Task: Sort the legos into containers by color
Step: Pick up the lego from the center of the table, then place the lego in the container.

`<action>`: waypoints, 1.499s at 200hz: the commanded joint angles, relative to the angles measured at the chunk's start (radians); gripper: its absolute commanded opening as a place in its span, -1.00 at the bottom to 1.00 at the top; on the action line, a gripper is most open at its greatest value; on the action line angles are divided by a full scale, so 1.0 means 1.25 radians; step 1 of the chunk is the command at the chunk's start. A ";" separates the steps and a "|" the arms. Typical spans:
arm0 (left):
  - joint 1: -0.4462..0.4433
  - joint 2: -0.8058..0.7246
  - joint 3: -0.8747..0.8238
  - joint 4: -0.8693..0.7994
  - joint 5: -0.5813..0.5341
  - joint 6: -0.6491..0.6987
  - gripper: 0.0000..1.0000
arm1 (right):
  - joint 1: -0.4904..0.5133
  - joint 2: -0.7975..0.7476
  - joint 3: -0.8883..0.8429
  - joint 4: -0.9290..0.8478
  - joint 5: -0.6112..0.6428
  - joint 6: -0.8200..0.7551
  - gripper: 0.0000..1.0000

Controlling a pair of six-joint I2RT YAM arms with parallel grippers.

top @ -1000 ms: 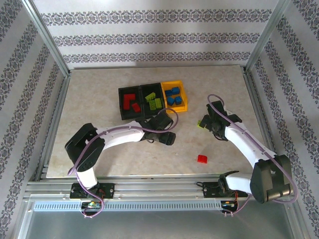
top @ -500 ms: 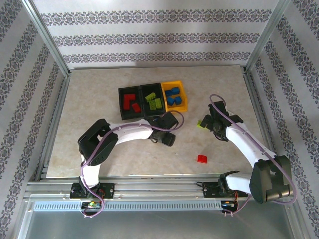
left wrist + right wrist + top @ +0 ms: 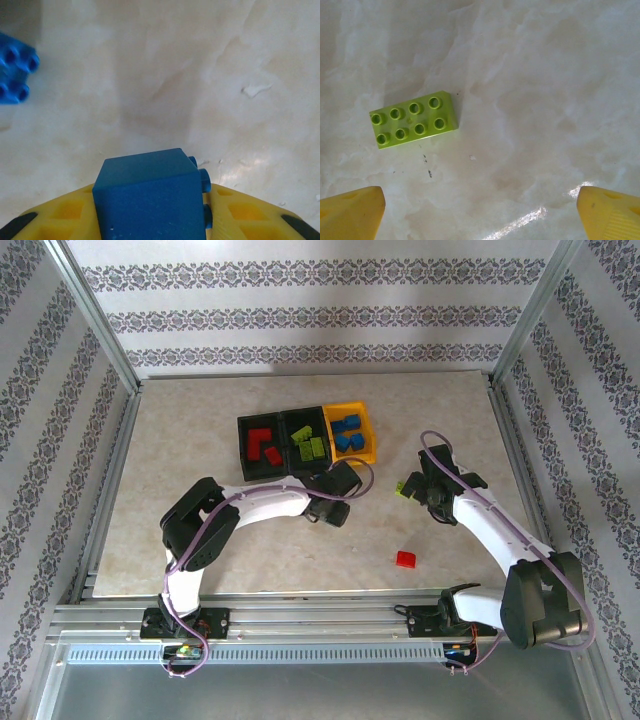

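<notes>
My left gripper holds the dark blue lego and needs to rise and move outward over the yellow bin, which stands outward of it, to release it.
My left gripper is shut on a dark blue lego, its yellow fingers pressed to both sides, low over the table. A second blue lego lies ahead to the left. In the top view this gripper sits just in front of the containers: a black bin with red legos, a black bin with lime green ones, a yellow bin with blue ones. My right gripper hangs open above bare table, a lime green lego lying ahead to its left.
A red lego lies alone on the table near the front edge, between the two arms. Metal frame posts and patterned walls close in the table on three sides. Open table lies left of the bins.
The left gripper's fingers have closed onto the blue lego, and the left arm has drawn in a little toward the bins. The right arm has barely moved.
</notes>
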 commanded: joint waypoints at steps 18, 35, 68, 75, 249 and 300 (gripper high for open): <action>0.016 0.007 0.111 -0.031 -0.058 0.065 -0.27 | -0.006 -0.022 -0.018 0.009 0.003 0.011 0.96; 0.030 0.026 0.163 -0.032 -0.068 0.087 -0.27 | -0.006 -0.022 -0.019 0.011 0.000 0.011 0.97; 0.065 0.097 0.294 -0.049 -0.074 0.124 -0.27 | -0.004 -0.025 -0.026 0.015 -0.005 0.014 0.97; 0.072 0.113 0.329 -0.055 -0.074 0.131 -0.27 | -0.003 -0.028 -0.028 0.015 -0.005 0.014 0.97; 0.192 0.420 0.825 -0.181 -0.139 0.186 -0.19 | 0.012 -0.015 -0.018 0.033 -0.009 0.024 0.97; 0.199 0.435 0.875 -0.184 -0.132 0.182 0.24 | 0.025 0.005 -0.004 0.036 -0.006 0.026 0.97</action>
